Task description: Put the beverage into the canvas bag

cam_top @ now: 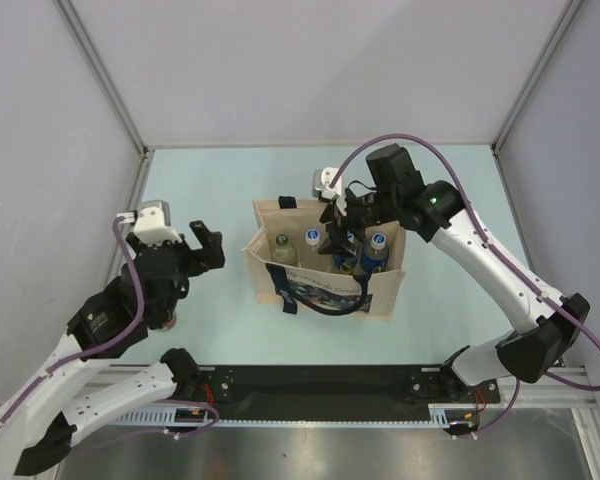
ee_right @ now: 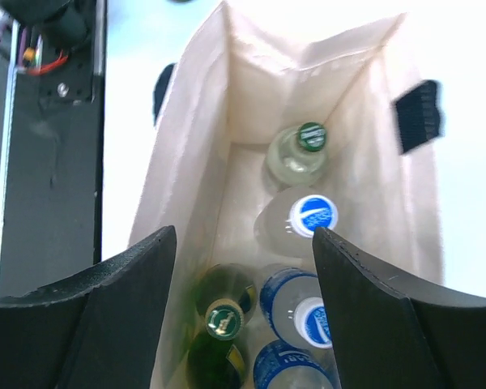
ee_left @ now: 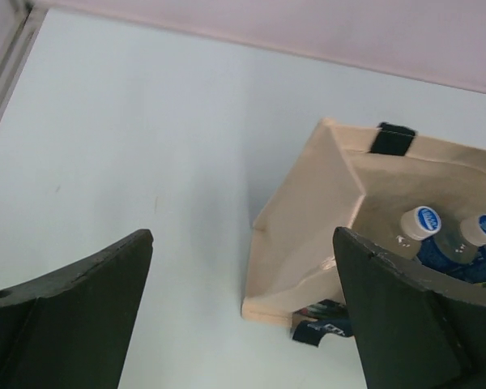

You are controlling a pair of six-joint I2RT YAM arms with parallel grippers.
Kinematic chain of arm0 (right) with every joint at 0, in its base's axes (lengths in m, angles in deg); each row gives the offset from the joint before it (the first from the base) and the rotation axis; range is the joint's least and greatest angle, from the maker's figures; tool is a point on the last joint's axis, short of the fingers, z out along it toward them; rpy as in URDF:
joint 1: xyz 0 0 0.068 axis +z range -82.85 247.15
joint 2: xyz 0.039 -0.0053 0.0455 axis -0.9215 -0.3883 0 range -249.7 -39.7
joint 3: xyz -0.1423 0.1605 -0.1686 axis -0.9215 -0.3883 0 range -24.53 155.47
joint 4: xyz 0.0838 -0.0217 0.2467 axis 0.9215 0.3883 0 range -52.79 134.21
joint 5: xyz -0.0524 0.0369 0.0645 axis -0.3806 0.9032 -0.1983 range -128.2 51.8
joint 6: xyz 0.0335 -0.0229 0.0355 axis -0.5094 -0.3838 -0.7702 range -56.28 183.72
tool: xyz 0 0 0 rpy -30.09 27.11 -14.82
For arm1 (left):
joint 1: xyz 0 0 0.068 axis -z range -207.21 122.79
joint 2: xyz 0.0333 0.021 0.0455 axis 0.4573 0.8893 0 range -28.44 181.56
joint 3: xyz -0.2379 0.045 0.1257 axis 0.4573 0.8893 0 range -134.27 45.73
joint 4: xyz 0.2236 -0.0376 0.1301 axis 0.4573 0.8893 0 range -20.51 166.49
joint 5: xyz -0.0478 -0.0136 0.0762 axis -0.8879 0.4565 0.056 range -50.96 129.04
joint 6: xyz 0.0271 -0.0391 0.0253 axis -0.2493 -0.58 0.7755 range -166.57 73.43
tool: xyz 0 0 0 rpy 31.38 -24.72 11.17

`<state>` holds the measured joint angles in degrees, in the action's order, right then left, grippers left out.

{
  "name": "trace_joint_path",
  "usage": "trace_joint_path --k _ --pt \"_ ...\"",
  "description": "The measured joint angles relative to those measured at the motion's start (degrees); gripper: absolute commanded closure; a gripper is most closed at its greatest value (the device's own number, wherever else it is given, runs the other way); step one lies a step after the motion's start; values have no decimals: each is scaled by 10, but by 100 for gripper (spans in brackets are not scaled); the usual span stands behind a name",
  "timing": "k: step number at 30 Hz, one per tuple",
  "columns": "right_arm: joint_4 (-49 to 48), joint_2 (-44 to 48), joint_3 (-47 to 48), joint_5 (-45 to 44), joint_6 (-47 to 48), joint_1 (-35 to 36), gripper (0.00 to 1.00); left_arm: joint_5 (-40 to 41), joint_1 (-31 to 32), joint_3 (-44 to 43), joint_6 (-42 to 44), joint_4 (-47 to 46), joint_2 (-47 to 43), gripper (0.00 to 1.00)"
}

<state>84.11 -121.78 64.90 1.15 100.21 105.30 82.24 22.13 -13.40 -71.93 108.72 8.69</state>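
Observation:
I need to swing my left gripper clear of the canvas, then back and down onto the partly hidden bottle, which is still standing outside the bag.
The beige canvas bag [cam_top: 263, 268] with navy handles stands upright mid-table. Several beverage bottles stand inside it. My right gripper [cam_top: 342, 238] hovers over the bag's mouth, open [ee_right: 243, 235], with nothing between its fingers. Below it stand a dark green bottle with a green cap [ee_right: 224, 318] and a blue-labelled water bottle [ee_right: 312, 316]. A white-and-blue-capped bottle [ee_right: 310, 217] and a clear green-capped bottle [ee_right: 298, 154] stand farther along. My left gripper [cam_top: 202, 246] is wide open to the left of the bag [ee_left: 308, 219], holding nothing [ee_left: 243, 235].
Grey booth walls close in the pale blue table [cam_top: 210, 190] at the back and both sides. A black rail [cam_top: 320, 385] runs along the near edge between the arm bases. One navy handle [ee_left: 393, 138] hangs over the bag's near rim.

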Motion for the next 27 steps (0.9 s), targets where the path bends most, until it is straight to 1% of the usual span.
trace_joint_path --k 3,7,12,15,20,27 --pt "-17 2 3 4 -21 -18 25 26 -29 -17 -61 82 -4 1" --pt "-36 2 4 7 -41 -39 25 30 -121 -22 -124 180 0 0" --pt "-60 2 4 10 -68 -55 25 38 -179 -23 -185 257 23 0" --pt "-72 2 4 12 -81 -62 24 35 -214 -23 -205 281 39 0" --pt "-87 3 3 14 -100 -77 24 18 -292 -22 -229 299 41 0" --pt "-96 10 -6 16 -116 -92 24 -21 -420 -13 -242 317 61 0"
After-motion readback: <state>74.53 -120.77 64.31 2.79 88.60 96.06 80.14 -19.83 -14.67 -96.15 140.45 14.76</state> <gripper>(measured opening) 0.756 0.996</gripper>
